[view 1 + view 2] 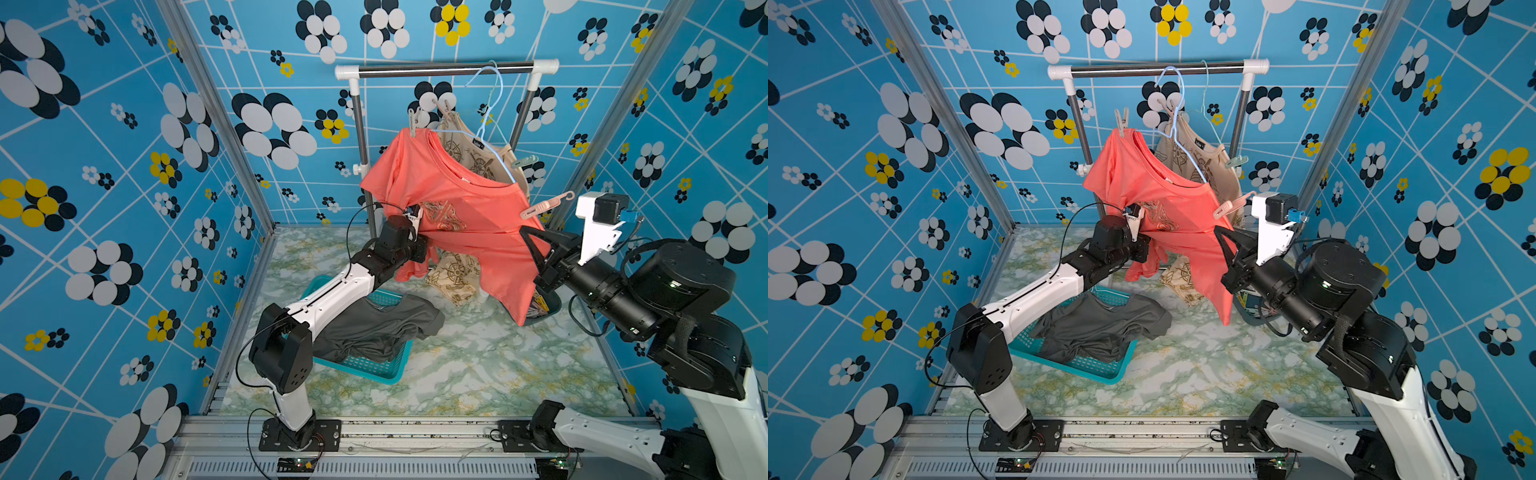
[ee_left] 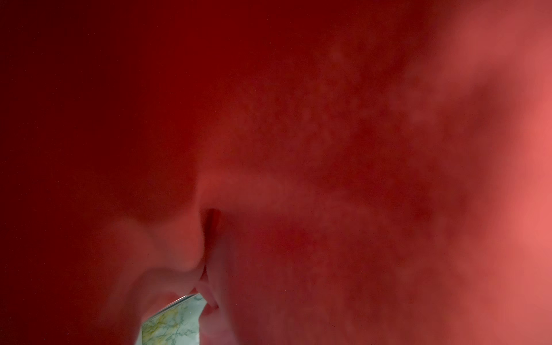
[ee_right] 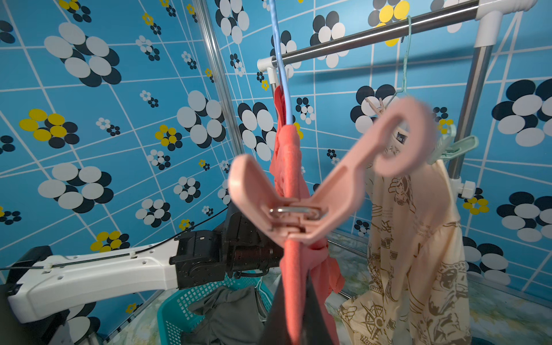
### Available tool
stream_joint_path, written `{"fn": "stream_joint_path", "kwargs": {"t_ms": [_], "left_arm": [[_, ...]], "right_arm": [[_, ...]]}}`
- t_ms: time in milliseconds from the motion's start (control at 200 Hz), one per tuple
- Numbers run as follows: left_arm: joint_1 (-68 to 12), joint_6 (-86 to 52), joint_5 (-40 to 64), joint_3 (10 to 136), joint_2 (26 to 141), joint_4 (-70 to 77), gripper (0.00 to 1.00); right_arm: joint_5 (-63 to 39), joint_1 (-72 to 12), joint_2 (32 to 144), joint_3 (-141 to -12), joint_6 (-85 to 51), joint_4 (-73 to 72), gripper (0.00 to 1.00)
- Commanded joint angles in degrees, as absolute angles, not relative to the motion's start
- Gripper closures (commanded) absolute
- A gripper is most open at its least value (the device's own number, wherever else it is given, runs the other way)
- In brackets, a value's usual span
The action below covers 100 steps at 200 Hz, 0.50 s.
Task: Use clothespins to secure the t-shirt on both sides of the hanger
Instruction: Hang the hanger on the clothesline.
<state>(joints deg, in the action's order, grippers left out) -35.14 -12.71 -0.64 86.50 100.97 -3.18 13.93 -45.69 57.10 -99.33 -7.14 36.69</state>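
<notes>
The right gripper will next move outward toward the beige printed shirt [image 1: 478, 160] and then let go of the coral shirt's edge, because its lower shoulder is drawn crooked, away from the rack.
A coral t-shirt [image 1: 457, 199] is held askew on a light-blue wire hanger [image 3: 282, 74] in front of the rack, not yet hooked on it. A beige clothespin [image 1: 413, 120] stands on its raised left shoulder. A pink clothespin [image 3: 298, 215] is clamped on its lower right shoulder [image 1: 546, 204]. My right gripper [image 3: 291, 322] sits just below that pin, shut on the shirt's edge [image 1: 528, 239]. My left gripper [image 1: 417, 232] is buried in the shirt's left side, where the cloth bunches. The left wrist view is filled by coral cloth [image 2: 328, 149], folded into a pinched crease, and the fingers are hidden.
Behind hangs a beige printed shirt [image 1: 459, 151] with a mint clothespin [image 1: 524, 161]. A grey shirt [image 1: 374, 328] lies over a teal basket [image 1: 374, 370] on the marble floor. A dark tub of clothespins [image 1: 540, 309] stands under my right arm. The rack's bar [image 1: 446, 70] spans the back.
</notes>
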Motion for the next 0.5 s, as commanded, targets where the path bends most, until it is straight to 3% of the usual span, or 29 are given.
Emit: {"fn": "stream_joint_path", "kwargs": {"t_ms": [0, 495], "left_arm": [[-33.2, -13.6, -1.2, 85.8, 99.4, -1.9, 1.00], [-32.0, -11.0, 0.9, 99.3, 109.3, -8.1, 1.00]], "right_arm": [[17.7, -45.4, 57.6, -100.1, -7.5, 31.1, 1.00], [24.6, -45.4, 72.0, -110.7, 1.6, 26.1, 1.00]]}}
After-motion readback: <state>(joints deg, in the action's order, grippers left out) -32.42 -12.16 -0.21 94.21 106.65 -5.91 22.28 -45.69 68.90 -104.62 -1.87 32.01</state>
